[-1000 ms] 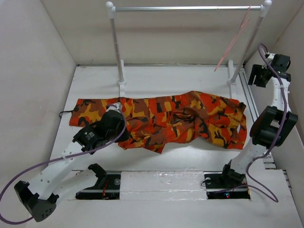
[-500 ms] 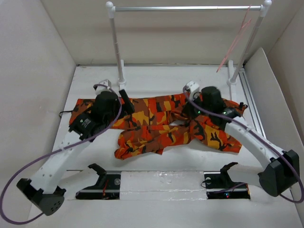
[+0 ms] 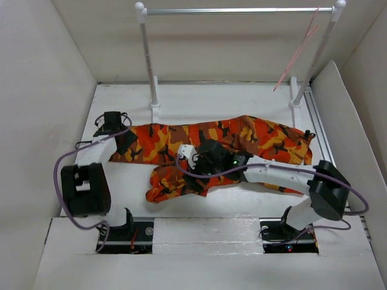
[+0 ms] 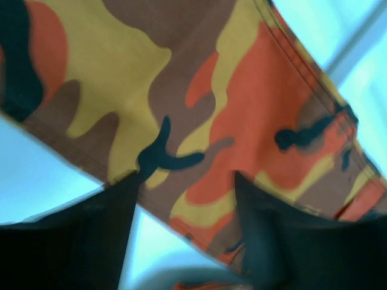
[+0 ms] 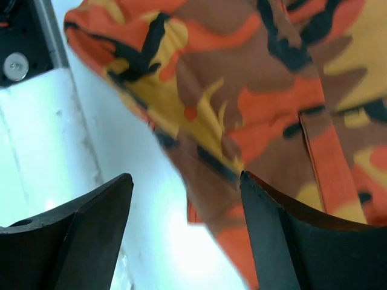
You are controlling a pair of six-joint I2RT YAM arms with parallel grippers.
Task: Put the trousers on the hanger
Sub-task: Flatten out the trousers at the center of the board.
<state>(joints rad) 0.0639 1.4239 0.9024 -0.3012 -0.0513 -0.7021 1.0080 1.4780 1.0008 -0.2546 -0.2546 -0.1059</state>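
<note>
The heap of trousers lies below my right gripper and to its left in the top view. I will move my right gripper down and across onto the heap's near edge.
The camouflage trousers lie spread across the white table, with one part folded forward into a bunch at the front left. The pale-pink hanger hangs from the right end of the silver bar, away from both arms. My left gripper sits at the trousers' left end. In the left wrist view it is open over the cloth edge. My right gripper hovers over the trousers' middle. In the right wrist view it is open wide above the cloth's edge, holding nothing.
The silver bar on two white posts spans the back of the table. White walls close in the left, back and right sides. Black base plates sit at the near edge. Bare table lies behind the trousers.
The right arm swung in from the far right onto the trousers' middle. The left arm pulled back to the left end. Part of the trousers now lies folded forward.
</note>
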